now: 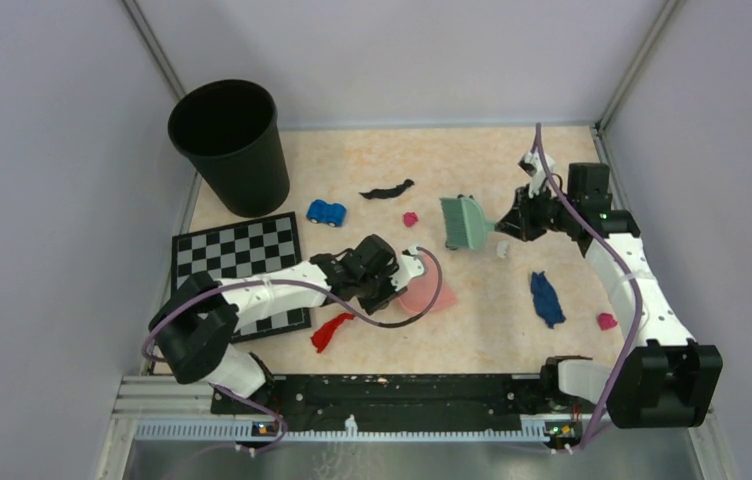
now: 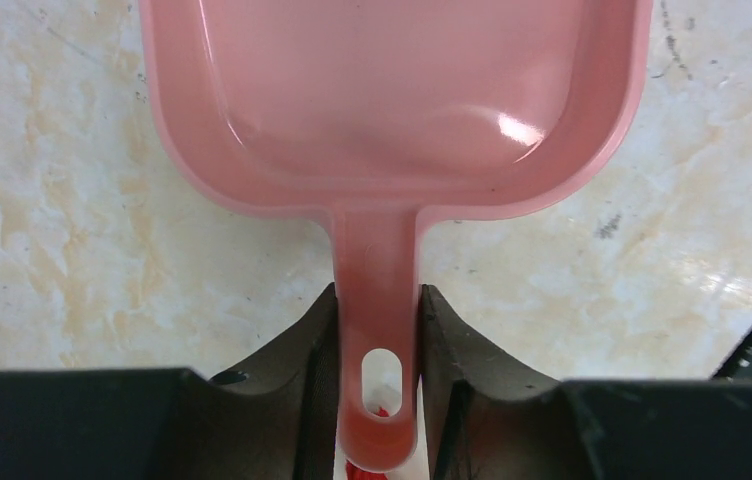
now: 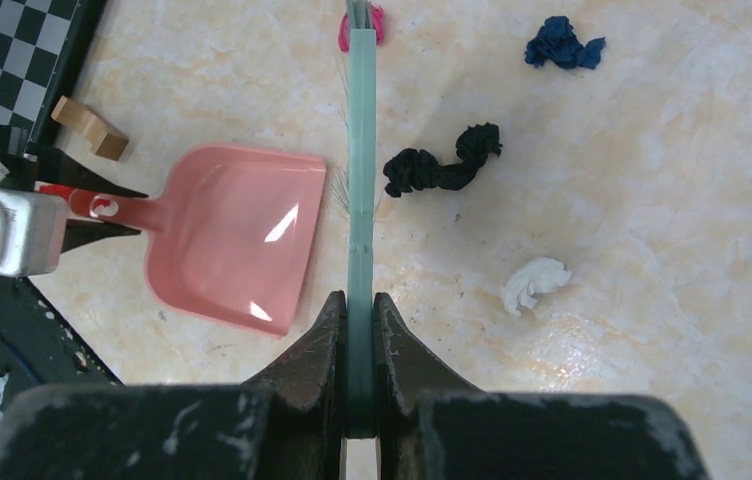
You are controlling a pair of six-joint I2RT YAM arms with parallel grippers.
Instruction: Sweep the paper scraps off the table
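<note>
The long dark blue scrap point(image 1: 546, 299) is outside the empty dustpan, so I should slide my left gripper to the right in the top view toward that scrap next and let go of the dustpan's handle.
My left gripper point(image 1: 404, 278) point(image 2: 377, 300) is shut on the handle of the pink dustpan point(image 1: 430, 294) point(image 2: 392, 90), which is held up above the table point(image 1: 472, 335). My right gripper point(image 1: 505, 226) point(image 3: 360, 305) is shut on the handle of the green brush point(image 1: 465, 222) point(image 3: 360, 150), held just right of the pan's mouth. Paper scraps lie around: black point(image 1: 387, 190) point(image 3: 442, 168), magenta point(image 1: 410, 219) point(image 3: 364, 22), white point(image 1: 502, 250) point(image 3: 537, 285), dark blue point(image 1: 547, 298), magenta point(image 1: 606, 321), red point(image 1: 330, 331). The pan point(image 3: 237, 235) holds nothing.
A black bin point(image 1: 227, 145) stands at the far left. A chequered board point(image 1: 242, 262) lies under my left arm. A blue toy car point(image 1: 327, 212) sits beside it. A small tan block point(image 3: 92, 128) lies near the board's edge.
</note>
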